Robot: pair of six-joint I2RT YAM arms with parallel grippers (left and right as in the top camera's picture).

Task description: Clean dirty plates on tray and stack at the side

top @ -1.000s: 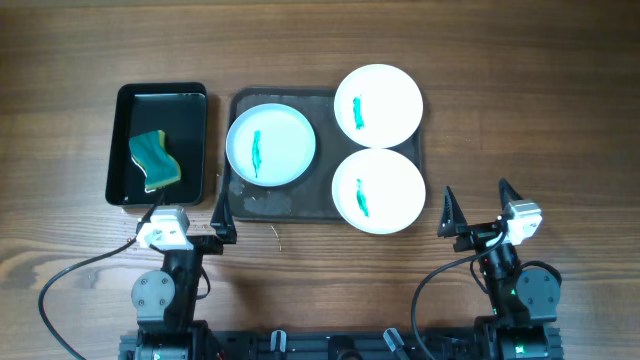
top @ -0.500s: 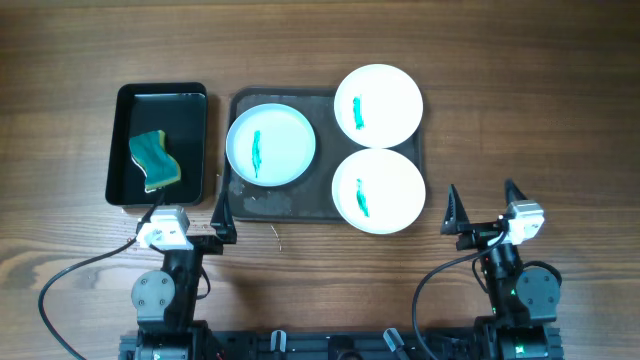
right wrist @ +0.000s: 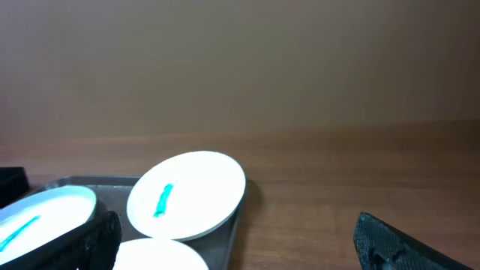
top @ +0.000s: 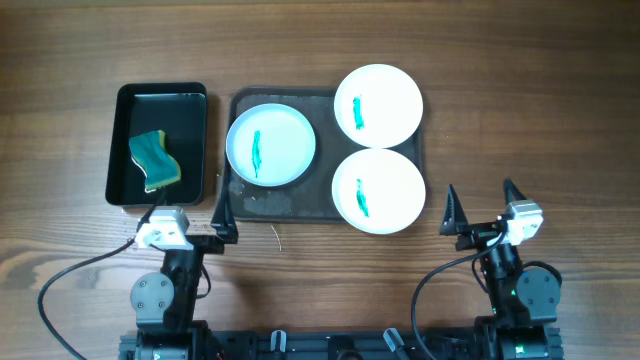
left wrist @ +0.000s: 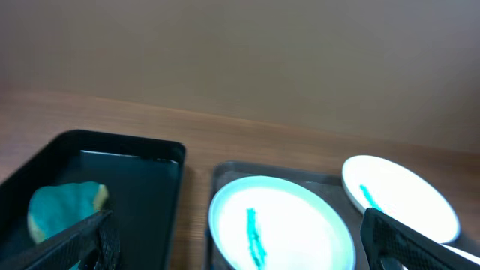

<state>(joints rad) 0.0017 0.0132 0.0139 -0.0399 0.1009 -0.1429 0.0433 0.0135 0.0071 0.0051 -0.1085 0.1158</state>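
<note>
I will move my right gripper to the left in the overhead view next, tilting it down onto the mid-tray rim of the plate (top: 314, 145) by the container, where the bare tray leaves room.
Three white plates lie on the dark grey tray (top: 270, 205), each with a teal-green smear: one at the left (top: 285, 145), one at the back right (top: 390, 105), one at the front right (top: 390, 190). My left gripper (top: 187, 215) stands open near the tray's front left corner, holding nothing. In the left wrist view the left plate (left wrist: 300, 225) lies ahead between its fingers (left wrist: 82, 240). My right gripper (top: 479, 200) is open just right of the front right plate. In the right wrist view the back right plate (right wrist: 195, 191) lies ahead at its left.
A glossy black container (top: 190, 150) stands left of the tray with a teal and yellow sponge (top: 153, 160) inside. Bare wooden table (top: 520, 100) stretches to the right of the tray and behind it.
My right gripper has edged slightly to the right. The left gripper, plates and sponge have not moved.
</note>
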